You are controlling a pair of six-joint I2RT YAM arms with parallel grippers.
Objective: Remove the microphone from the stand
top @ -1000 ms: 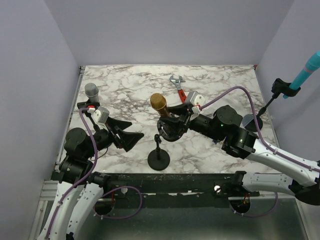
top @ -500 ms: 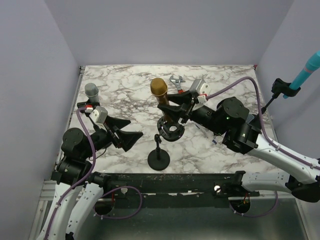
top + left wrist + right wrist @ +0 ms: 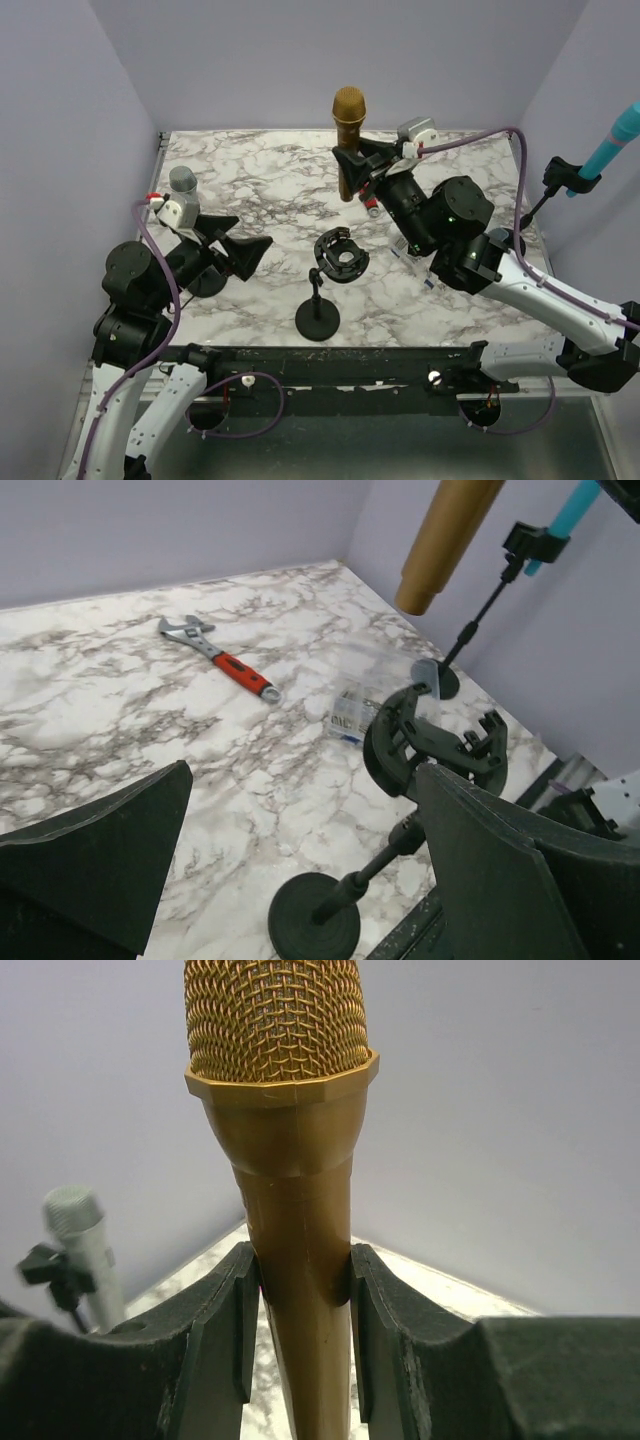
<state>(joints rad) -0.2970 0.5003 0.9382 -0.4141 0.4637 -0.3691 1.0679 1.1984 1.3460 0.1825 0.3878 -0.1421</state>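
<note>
Next, my right gripper should go lower, tilting its fingers down, to release the microphone flat on the bare marble (image 3: 328, 190) beside the wrench, as the stand's clip is empty.
The gold microphone (image 3: 348, 135) is upright in the air above the back of the table, with my right gripper (image 3: 352, 163) shut on its body. In the right wrist view the microphone (image 3: 290, 1150) fills the middle, both fingers pressed against its shaft. Its lower end (image 3: 440, 542) shows at the top of the left wrist view. The black stand (image 3: 320, 300) stands near the front edge, its round clip (image 3: 340, 255) holding nothing; the stand (image 3: 400, 830) also shows in the left wrist view. My left gripper (image 3: 248, 250) hangs open to the left of the stand, touching nothing.
A red-handled wrench (image 3: 218, 658) lies on the marble behind the stand. A small clear packet (image 3: 352, 712) lies near it. A grey microphone (image 3: 184, 182) stands at the left edge, and a teal microphone on its own stand (image 3: 580, 172) at the right wall.
My right gripper has lifted the gold microphone up out of the stand's clip and carried it back and to the right. The left arm has drawn back a little to the left.
</note>
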